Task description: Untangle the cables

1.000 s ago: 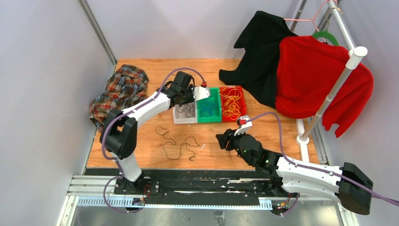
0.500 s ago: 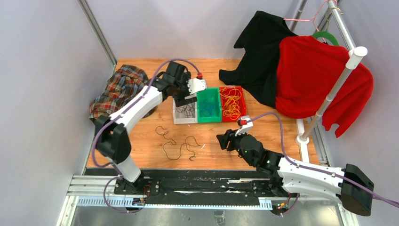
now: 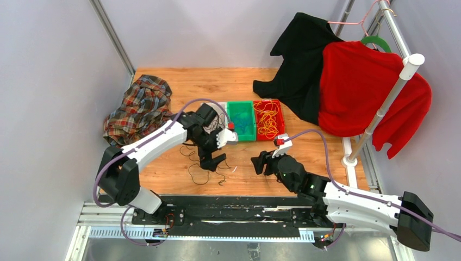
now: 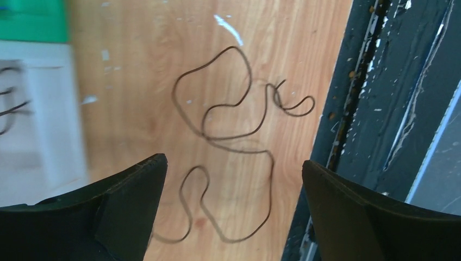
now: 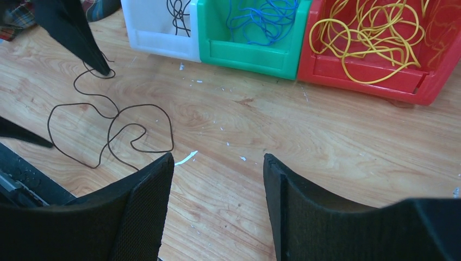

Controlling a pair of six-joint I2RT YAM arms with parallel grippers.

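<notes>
The black cable's loops (image 4: 234, 117) cross just beyond my open fingers, so next my left gripper will lower toward that crossing to close.
Loose black cables (image 3: 204, 178) lie in tangled loops on the wooden table near its front edge. My left gripper (image 3: 213, 159) hovers just above them, open and empty; in the left wrist view the cable loops (image 4: 234, 117) run on the wood between and beyond the wide-apart fingers (image 4: 130, 206). My right gripper (image 3: 260, 163) stands open to the right of the loops, nothing between its fingers; its view shows the black cable (image 5: 111, 128) at left. Black cables (image 5: 176, 13), blue cables (image 5: 261, 16) and yellow cables (image 5: 369, 27) lie in three bins.
A white bin (image 5: 163, 41), green bin (image 3: 242, 122) and red bin (image 3: 267, 118) stand in a row mid-table. A plaid cloth (image 3: 138, 106) lies at the left. Black and red garments (image 3: 369, 92) hang on a rack at right. The black rail (image 4: 380, 109) borders the table's front.
My left arm swung from over the white bin down toward the front, above the loose black cables, and its jaws opened wide. The right jaws spread a little wider.
</notes>
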